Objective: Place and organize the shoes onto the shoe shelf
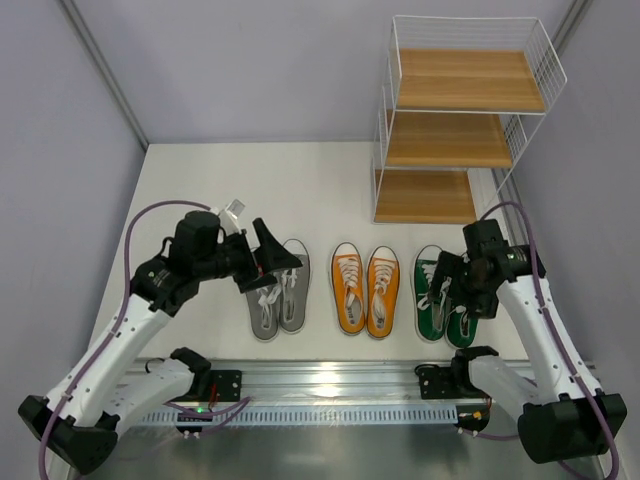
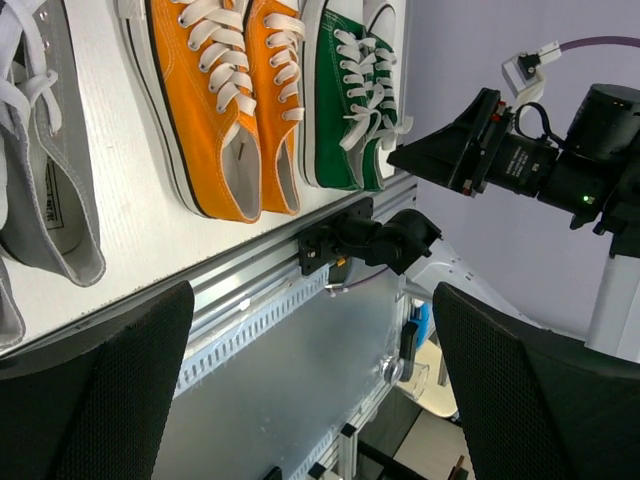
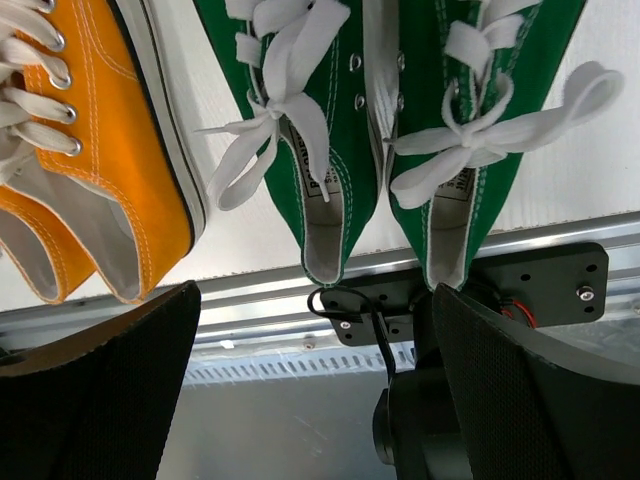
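Note:
The adjacent green shoe's lace bow (image 1: 429,297) (image 3: 276,108) sits exposed on top, below my right gripper, so my right gripper needs to move down toward the orange pair and onto that bow next.
Three pairs of sneakers lie in a row on the table: grey (image 1: 279,292), orange (image 1: 366,290) and green (image 1: 440,296), toes pointing to the back. The white wire shoe shelf (image 1: 462,120) stands at the back right, and all three of its wooden boards are bare. My left gripper (image 1: 273,266) is open and empty, raised over the grey pair. My right gripper (image 1: 453,293) is open and empty, above the heels of the green pair. The right wrist view shows both green shoes (image 3: 312,120) between its fingers (image 3: 100,395). The left wrist view shows the orange pair (image 2: 225,100) and a grey shoe (image 2: 45,180).
A metal rail (image 1: 330,385) holding both arm bases runs along the table's near edge. Grey walls close in the table on the left, back and right. The shelf stands close to the right wall, behind the green pair.

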You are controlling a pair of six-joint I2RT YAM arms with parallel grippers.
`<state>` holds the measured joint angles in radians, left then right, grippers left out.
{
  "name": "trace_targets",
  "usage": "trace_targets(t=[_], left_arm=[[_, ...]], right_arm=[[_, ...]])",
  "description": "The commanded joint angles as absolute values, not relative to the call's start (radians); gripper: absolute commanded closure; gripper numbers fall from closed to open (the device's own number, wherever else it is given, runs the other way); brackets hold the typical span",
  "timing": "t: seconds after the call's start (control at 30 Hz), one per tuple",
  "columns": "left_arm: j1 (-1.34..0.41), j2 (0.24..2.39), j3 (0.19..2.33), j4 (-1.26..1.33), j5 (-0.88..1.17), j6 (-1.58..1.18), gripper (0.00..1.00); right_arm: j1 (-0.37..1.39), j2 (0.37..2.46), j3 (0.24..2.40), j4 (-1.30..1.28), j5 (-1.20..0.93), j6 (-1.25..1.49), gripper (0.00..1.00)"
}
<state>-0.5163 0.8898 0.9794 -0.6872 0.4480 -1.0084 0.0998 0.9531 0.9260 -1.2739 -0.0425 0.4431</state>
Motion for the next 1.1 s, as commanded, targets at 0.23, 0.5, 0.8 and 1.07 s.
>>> trace_targets(t=[0.23,0.5,0.8,1.07], left_arm=[[-0.520,0.828,0.924,-0.686,0.411,-1.009,0.00],[-0.520,0.805,0.899,-0.684,0.408,-1.005,0.00],[-0.520,0.775,0.897,-0.715,0.387,-0.989,0.00],[-0.522,0.755,0.891,-0.733,0.376,-0.988,0.00]], right_arm=[[0.271,0.994,0.848,-1.160,0.136,0.571,0.00],[0.291,1.112,0.870,-1.010,0.160,0.581,0.07],[0.290,1.288,0.839,-0.842,0.209,0.548,0.39],[0.293,1.404,0.851,-0.787,0.175,0.497,0.96]])
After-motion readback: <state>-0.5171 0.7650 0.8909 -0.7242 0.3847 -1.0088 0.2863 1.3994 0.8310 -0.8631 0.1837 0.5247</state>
